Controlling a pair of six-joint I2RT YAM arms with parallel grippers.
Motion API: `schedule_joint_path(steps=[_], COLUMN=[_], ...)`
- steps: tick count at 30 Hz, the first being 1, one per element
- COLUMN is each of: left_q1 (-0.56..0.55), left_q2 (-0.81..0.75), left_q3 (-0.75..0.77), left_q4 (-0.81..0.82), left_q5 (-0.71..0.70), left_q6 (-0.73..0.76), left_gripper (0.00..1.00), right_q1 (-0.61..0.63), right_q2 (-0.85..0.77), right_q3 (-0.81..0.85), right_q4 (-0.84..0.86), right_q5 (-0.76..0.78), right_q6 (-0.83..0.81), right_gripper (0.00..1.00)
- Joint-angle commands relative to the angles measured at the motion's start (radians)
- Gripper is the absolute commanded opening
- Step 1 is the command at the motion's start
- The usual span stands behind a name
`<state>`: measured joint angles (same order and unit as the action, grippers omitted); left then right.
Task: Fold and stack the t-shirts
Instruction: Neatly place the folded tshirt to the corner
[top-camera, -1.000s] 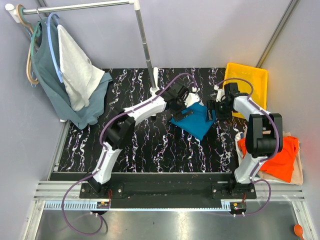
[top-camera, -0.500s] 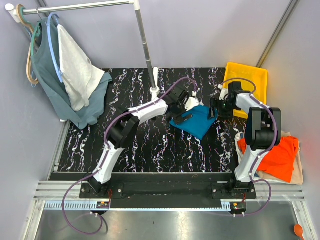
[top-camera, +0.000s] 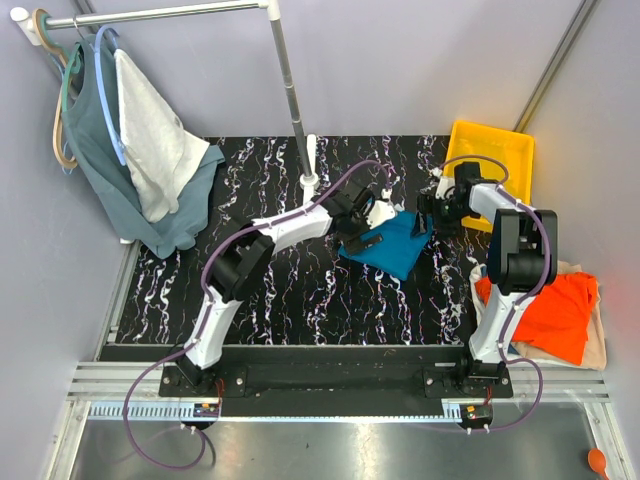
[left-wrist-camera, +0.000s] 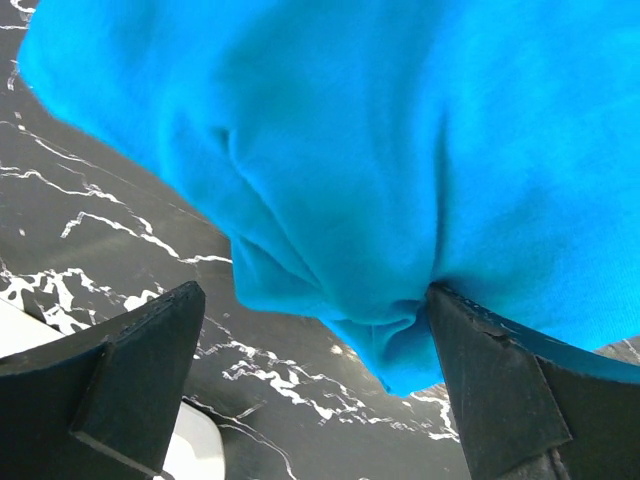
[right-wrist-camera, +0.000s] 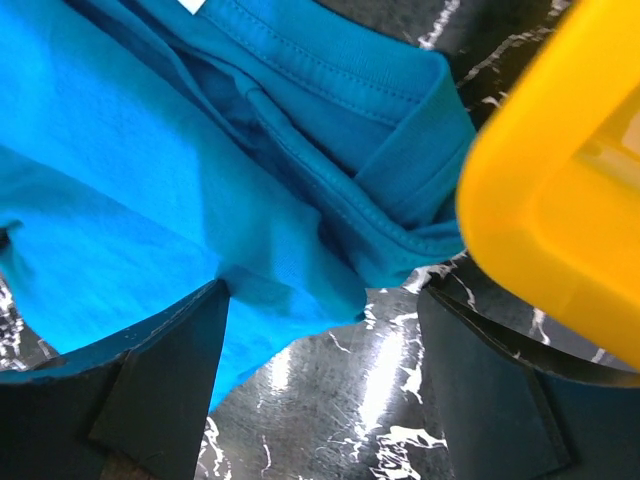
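Note:
I will move my right gripper to the left in the top view onto the t-shirt's bunched corner by the collar (top-camera: 416, 222) (right-wrist-camera: 330, 288), because it lies on that side of the gripper's open fingers.
The teal-blue t-shirt (top-camera: 395, 245) lies bunched on the black marble table (top-camera: 300, 290), right of centre. My left gripper (top-camera: 363, 225) is at its left edge and open; in the left wrist view the cloth (left-wrist-camera: 400, 150) hangs between the spread fingers (left-wrist-camera: 500, 390) and touches the right one. My right gripper (top-camera: 430, 213) is at the shirt's right edge and open; the right wrist view shows the collar side (right-wrist-camera: 150, 180) against its left finger. The orange t-shirt (top-camera: 545, 310) lies on the cream one (top-camera: 592, 348) at the right edge.
A yellow bin (top-camera: 500, 135) stands at the back right, close beside my right gripper, and shows in the right wrist view (right-wrist-camera: 560, 200). A clothes rack pole (top-camera: 290, 90) rises behind the shirt. A grey-green top (top-camera: 95, 150) and a white cloth (top-camera: 155, 130) hang at the far left.
My left gripper has shifted a little nearer and lower onto the shirt's left edge. My right gripper has edged slightly left and back. The shirt stays in about the same place.

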<state>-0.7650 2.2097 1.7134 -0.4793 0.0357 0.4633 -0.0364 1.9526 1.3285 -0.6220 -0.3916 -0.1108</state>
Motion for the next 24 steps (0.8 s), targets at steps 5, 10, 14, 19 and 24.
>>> schedule_joint_path(steps=[5,10,14,19,24], left_q1=[-0.033,-0.040,-0.046,-0.048,-0.050], left_q2=[-0.067,-0.076,-0.070,-0.064,-0.068], left_q3=[-0.095,-0.124,-0.112,-0.098,-0.081], left_q4=[-0.024,-0.015,-0.015,-0.016,-0.027], left_q5=[0.021,0.021,0.020,0.018,0.010], left_q6=[0.011,0.015,0.018,0.023,0.031], left_gripper=[0.99,0.99,0.99,0.99,0.99], right_q1=[0.007,0.029,0.059,0.067,0.073], right_q2=[0.077,0.106,0.129,0.157,0.154], right_q3=[0.035,0.061,0.090,0.116,0.115], right_q4=[0.030,0.028,0.022,0.010,0.005], right_q5=[-0.087,-0.118,-0.121,-0.127,-0.142], right_q6=[-0.009,-0.023,-0.023,-0.026,-0.029], right_gripper=[0.84,0.83,0.84,0.82,0.80])
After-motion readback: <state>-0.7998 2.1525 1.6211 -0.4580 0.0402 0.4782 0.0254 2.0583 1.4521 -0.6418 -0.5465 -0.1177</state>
